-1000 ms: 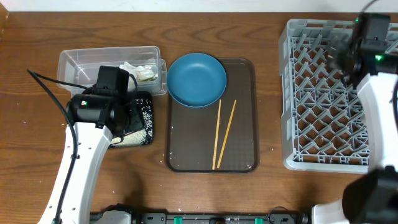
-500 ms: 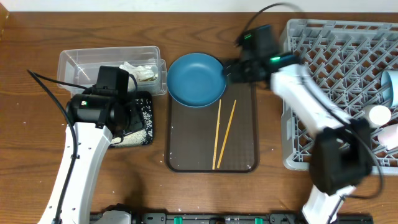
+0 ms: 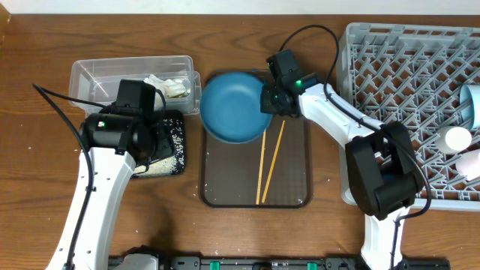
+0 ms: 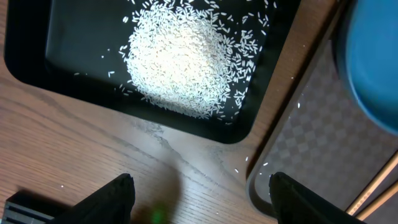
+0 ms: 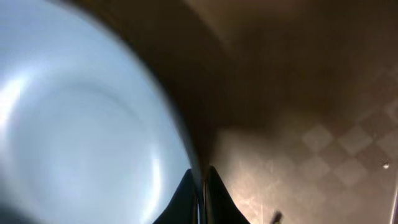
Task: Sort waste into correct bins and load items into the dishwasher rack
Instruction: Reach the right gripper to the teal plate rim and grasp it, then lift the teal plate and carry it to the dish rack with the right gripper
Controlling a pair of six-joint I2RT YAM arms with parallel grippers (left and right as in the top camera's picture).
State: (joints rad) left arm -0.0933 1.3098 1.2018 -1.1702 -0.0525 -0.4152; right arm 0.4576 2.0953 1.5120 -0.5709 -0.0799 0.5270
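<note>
To the right of my right gripper in the overhead view, the rack's far wires stand empty, so I will carry the plate (image 3: 234,106) across, tilt it upright and release.
The dark blue plate (image 3: 234,106) lies at the far end of the brown serving tray (image 3: 289,191). My right gripper (image 3: 268,101) is shut on its right rim. In the right wrist view the fingers (image 5: 202,186) pinch the thin edge of the plate (image 5: 81,124). Two chopsticks (image 3: 268,161) lie on the tray beside it. My left gripper (image 4: 202,199) hangs open and holds nothing, over bare wood just in front of the black tray (image 4: 74,37), which holds a heap of rice (image 4: 183,68). Tissue (image 3: 166,86) sits in the clear tub (image 3: 97,75).
The grey dishwasher rack (image 3: 390,97) fills the right side. A light blue bowl (image 3: 471,105), a pale cup (image 3: 456,139) and a pink cup (image 3: 471,163) stand at its right edge. Stray rice grains dot the wood near the black tray (image 3: 171,146).
My right arm swung from over the rack to the plate and shut on its right rim; the plate shifted slightly. The left arm has not moved.
</note>
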